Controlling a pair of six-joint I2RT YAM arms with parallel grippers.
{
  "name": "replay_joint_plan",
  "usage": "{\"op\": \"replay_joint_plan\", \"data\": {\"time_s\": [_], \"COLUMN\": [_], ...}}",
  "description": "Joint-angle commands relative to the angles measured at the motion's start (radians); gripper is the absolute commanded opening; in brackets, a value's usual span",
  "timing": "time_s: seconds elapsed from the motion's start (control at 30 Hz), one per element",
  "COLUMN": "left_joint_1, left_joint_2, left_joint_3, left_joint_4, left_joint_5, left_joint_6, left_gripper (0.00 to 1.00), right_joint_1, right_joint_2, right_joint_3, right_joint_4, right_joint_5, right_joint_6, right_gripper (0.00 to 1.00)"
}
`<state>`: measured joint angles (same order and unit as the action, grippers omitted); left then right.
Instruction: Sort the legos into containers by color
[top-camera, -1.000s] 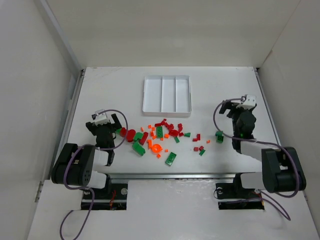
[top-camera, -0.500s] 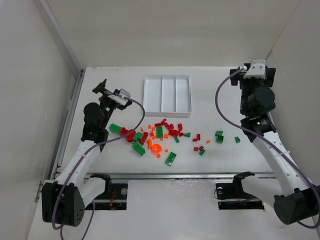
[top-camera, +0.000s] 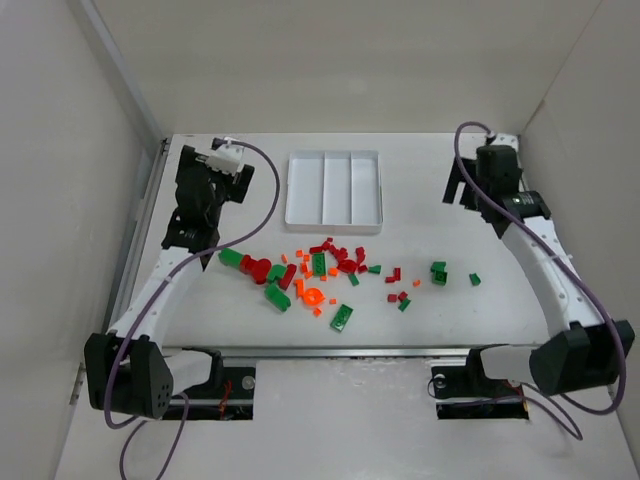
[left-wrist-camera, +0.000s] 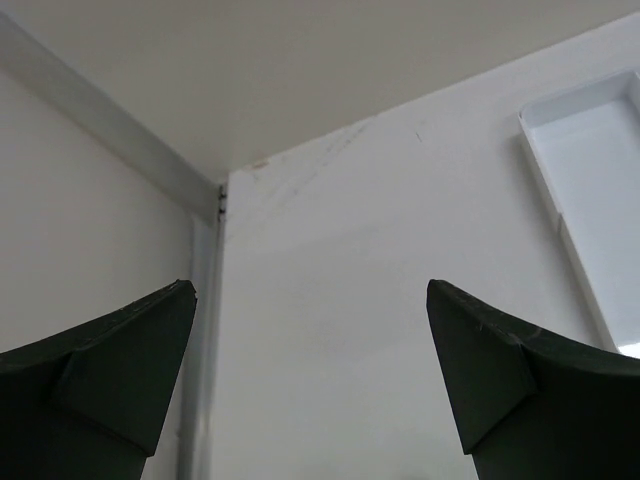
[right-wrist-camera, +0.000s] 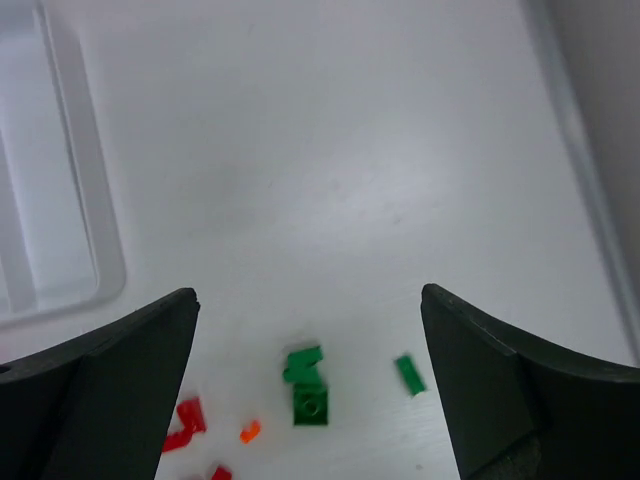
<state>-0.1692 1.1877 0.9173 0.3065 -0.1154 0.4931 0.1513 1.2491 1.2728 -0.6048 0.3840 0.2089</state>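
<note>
My right gripper moves back next and lowers its open fingers around the square green brick (top-camera: 440, 279) (right-wrist-camera: 310, 405), since that brick lies below it and nearer my base.
The legos (top-camera: 320, 268) lie loose on the white table in front of the tray: red, green and orange pieces. The white tray (top-camera: 333, 216) with three narrow compartments sits at the back middle and looks empty. My left gripper (top-camera: 200, 168) is open and empty, raised left of the tray; its view shows the tray's left rim (left-wrist-camera: 541, 168) above the right finger. My right gripper (top-camera: 458, 190) is open and empty, raised right of the tray. Its view (right-wrist-camera: 308, 295) looks down on a green brick (right-wrist-camera: 310, 397), a small green piece (right-wrist-camera: 407, 375) and the tray's corner (right-wrist-camera: 62, 232).
White walls enclose the table on the left, back and right. A metal rail (top-camera: 140, 230) runs along the left edge. A few pieces lie apart at the right: a green pair (top-camera: 438, 271) and a small green one (top-camera: 474, 279). Red pieces (right-wrist-camera: 186, 422) show low in the right wrist view.
Both arms have reached up: the left also back, toward the back left, the right only a little, staying at the back right. The legos have not moved.
</note>
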Motion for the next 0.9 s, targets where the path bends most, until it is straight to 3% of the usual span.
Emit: {"op": "replay_joint_plan", "data": {"time_s": [0.0, 0.27, 0.53, 0.67, 0.73, 0.87], "left_joint_1": [-0.006, -0.006, -0.006, -0.006, -0.006, -0.006], "left_joint_2": [-0.068, -0.077, -0.086, -0.096, -0.096, -0.105], "left_joint_3": [-0.052, -0.101, -0.119, -0.129, -0.129, -0.138], "left_joint_4": [-0.073, -0.086, -0.067, -0.058, -0.058, -0.058], "left_joint_5": [-0.007, 0.011, 0.011, 0.011, 0.011, 0.011], "left_joint_6": [-0.149, -0.192, -0.183, -0.183, -0.183, -0.183], "left_gripper": [1.00, 1.00, 1.00, 1.00, 1.00, 1.00], "right_joint_1": [0.007, 0.007, 0.007, 0.007, 0.007, 0.007], "right_joint_2": [0.107, 0.144, 0.274, 0.354, 0.366, 0.357], "right_joint_3": [-0.097, -0.259, -0.294, -0.308, -0.308, -0.308], "right_joint_4": [-0.273, -0.276, -0.211, -0.161, -0.150, -0.127], "right_joint_5": [-0.292, -0.301, -0.301, -0.281, -0.281, -0.281], "right_joint_6": [0.176, 0.251, 0.285, 0.285, 0.285, 0.285], "right_gripper": [0.97, 0.97, 0.87, 0.76, 0.76, 0.59]}}
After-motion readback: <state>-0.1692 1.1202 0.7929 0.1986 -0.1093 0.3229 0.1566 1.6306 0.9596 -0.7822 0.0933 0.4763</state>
